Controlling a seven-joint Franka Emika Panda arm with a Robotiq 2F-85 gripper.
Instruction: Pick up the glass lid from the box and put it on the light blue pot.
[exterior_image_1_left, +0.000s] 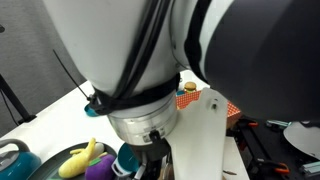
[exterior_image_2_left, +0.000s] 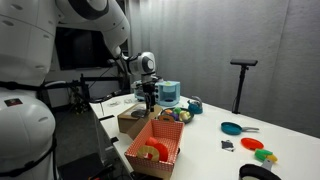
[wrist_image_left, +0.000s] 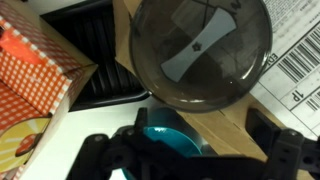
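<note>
The grey piece still lies off my open fingers, toward the top of the wrist view. So my gripper moves over the glass lid's grey piece (wrist_image_left: 197, 46) next and closes.
The glass lid (wrist_image_left: 200, 50) lies flat on the brown cardboard box (wrist_image_left: 232, 118), with a grey strip across its middle. My gripper (wrist_image_left: 190, 155) hangs above the box near the lid, fingers wide apart and empty. In an exterior view the gripper (exterior_image_2_left: 150, 100) is over the brown box (exterior_image_2_left: 130, 122), and the teal pot (exterior_image_2_left: 170, 93) stands on the table just beyond. A teal round vessel (wrist_image_left: 170, 140) shows low between my fingers; I cannot tell if it is the pot. The arm fills most of an exterior view (exterior_image_1_left: 150, 125).
The red-and-white checkered box (exterior_image_2_left: 155, 150) sits next to the brown box and shows at the left of the wrist view (wrist_image_left: 35, 65). A small teal frying pan (exterior_image_2_left: 232, 128) and colourful toys (exterior_image_2_left: 265, 155) lie further along the white table. A yellow toy (exterior_image_1_left: 80, 160) lies on a dark plate.
</note>
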